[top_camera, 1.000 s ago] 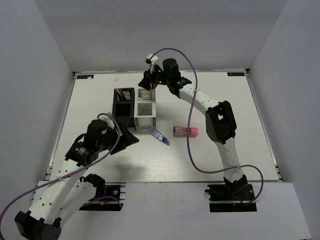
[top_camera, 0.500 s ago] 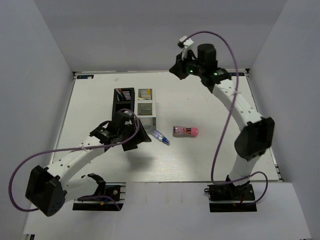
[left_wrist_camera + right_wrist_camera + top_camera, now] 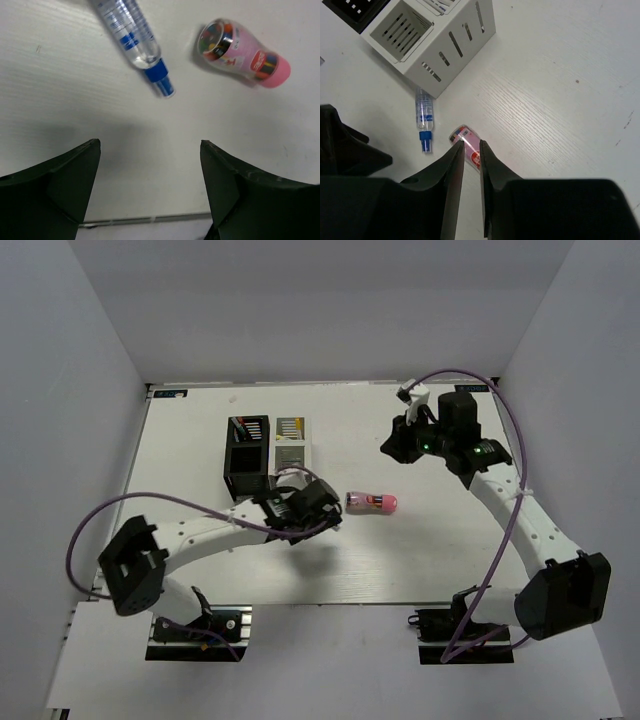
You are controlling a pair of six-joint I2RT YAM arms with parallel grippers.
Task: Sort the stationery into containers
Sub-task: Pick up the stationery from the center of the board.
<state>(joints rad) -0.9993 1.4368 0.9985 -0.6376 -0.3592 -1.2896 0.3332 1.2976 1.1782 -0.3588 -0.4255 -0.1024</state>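
Observation:
I need to move the open fingers of my left gripper down and outward next, to either side of the bottle's clear body beside the blue cap, because the bottle is below and outward.
A blue-clear bottle with a blue cap lies on the table beside the white-grey container. A stubby pink cylinder lies to its right; it also shows in the left wrist view. My left gripper is open and empty, hovering just short of the bottle; in the top view it covers the bottle. My right gripper is shut and empty, high over the back right. Its fingers partly hide the pink cylinder. Thin pens stand in the back cells of the black container.
The white-grey container adjoins the black one on its right, left of centre. Its front cell looks empty. The left arm stretches across the table's front left. The table's front edge shows just under the left fingers.
My left arm has reached right, its gripper now over the blue-clear bottle. My right arm has swung from above the containers to the back right. The bottle and the pink cylinder have not moved.

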